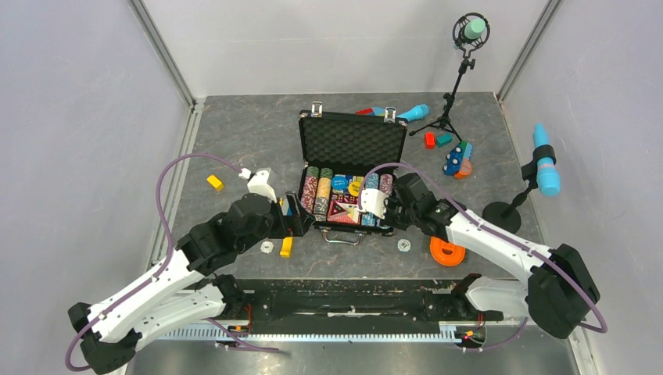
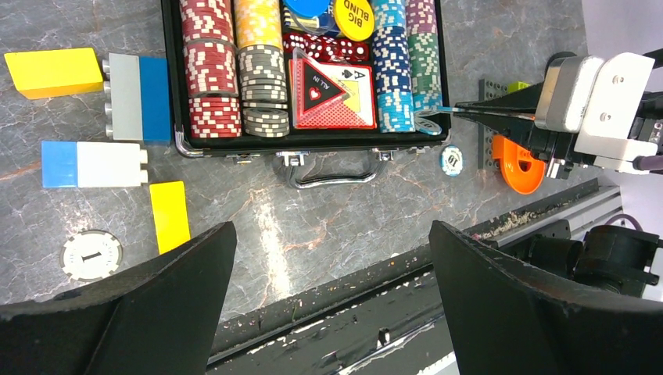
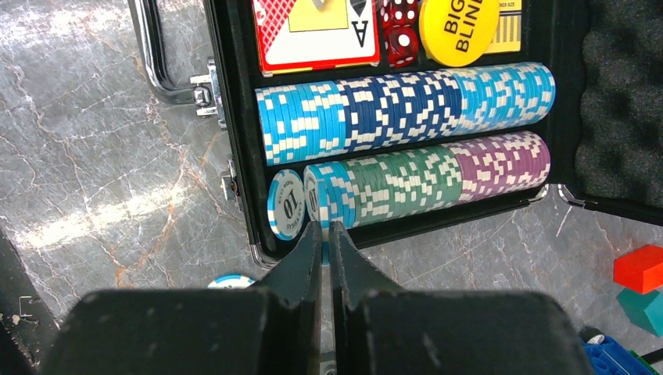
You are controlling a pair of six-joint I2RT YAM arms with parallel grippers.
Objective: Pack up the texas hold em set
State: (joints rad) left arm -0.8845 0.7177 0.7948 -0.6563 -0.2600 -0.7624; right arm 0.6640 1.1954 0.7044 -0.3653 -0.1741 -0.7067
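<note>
My right gripper moves down slightly into the case next and seats the light blue chip behind the leaning chip in its row's gap.
The black case (image 1: 307, 123) of the texas hold em set lies open at mid-table, its foam lid up at the back. Chip rows (image 2: 234, 70), a card deck (image 2: 332, 94) and a yellow big blind button (image 2: 353, 17) fill the tray. My right gripper (image 3: 325, 226) is shut on a light blue chip (image 3: 324, 254) held edge-on at the near end of the rightmost chip row (image 3: 406, 181); it sits at the case's near right corner (image 1: 381, 219). My left gripper (image 2: 332, 226) is open and holds nothing, above bare table by the case's near left corner (image 1: 295, 223).
Loose chips lie on the table: a blue one (image 1: 404, 245) (image 2: 451, 160) and a white one (image 1: 267, 247) (image 2: 91, 255). Toy blocks (image 2: 139, 98) sit left of the case and an orange ring (image 1: 447, 251) right of it. Microphones (image 1: 547, 168) and more blocks (image 1: 457, 156) stand at the back right.
</note>
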